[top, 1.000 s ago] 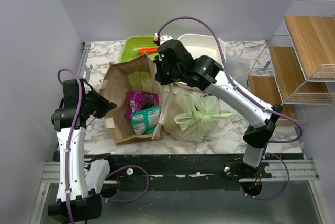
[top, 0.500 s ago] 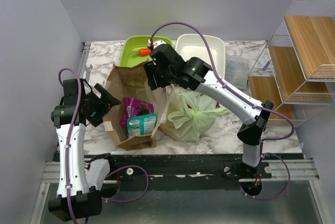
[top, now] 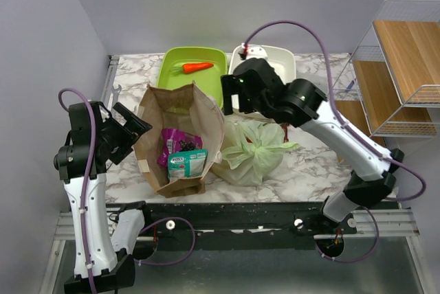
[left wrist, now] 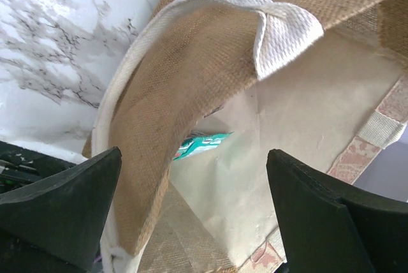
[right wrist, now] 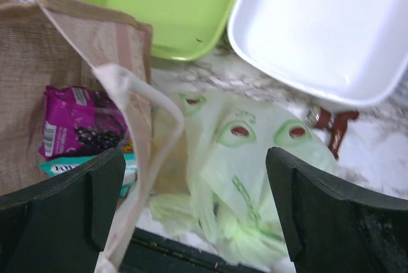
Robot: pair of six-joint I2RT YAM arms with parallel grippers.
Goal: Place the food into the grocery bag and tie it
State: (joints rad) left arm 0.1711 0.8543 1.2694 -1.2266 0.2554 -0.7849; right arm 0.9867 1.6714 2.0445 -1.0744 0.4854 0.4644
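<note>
The right gripper moves back and down onto the grocery bag's bunched handles next, where the film gathers.
The pale-green grocery bag (top: pixel 251 151) with avocado prints lies bulging on the marble table, its handles bunched together at the top. The film hides the food inside. In the right wrist view the grocery bag (right wrist: pixel 255 158) lies below and between the fingers of my right gripper (right wrist: pixel 194 203), which is open and empty. My right gripper (top: pixel 230 93) hovers over the bag's far edge. My left gripper (top: pixel 122 132) stands open just left of the brown bag (top: pixel 179 136). In the left wrist view the left gripper (left wrist: pixel 194 215) holds nothing and frames the brown bag's rim and white handle (left wrist: pixel 280 30).
The brown bag holds a purple packet (right wrist: pixel 80 123) and a teal packet (top: pixel 187 163). An orange carrot (top: pixel 197 67) lies in the green tray (top: pixel 172 81) at the back, next to a white tray (top: pixel 282 57). A small brown object (right wrist: pixel 331 123) lies beside the grocery bag. A wire shelf rack (top: pixel 399 67) stands at right.
Both grippers have gone from shut to open. The right arm has pulled back to the right, away from the brown bag's rim. The left arm has drawn left off the bag's side.
</note>
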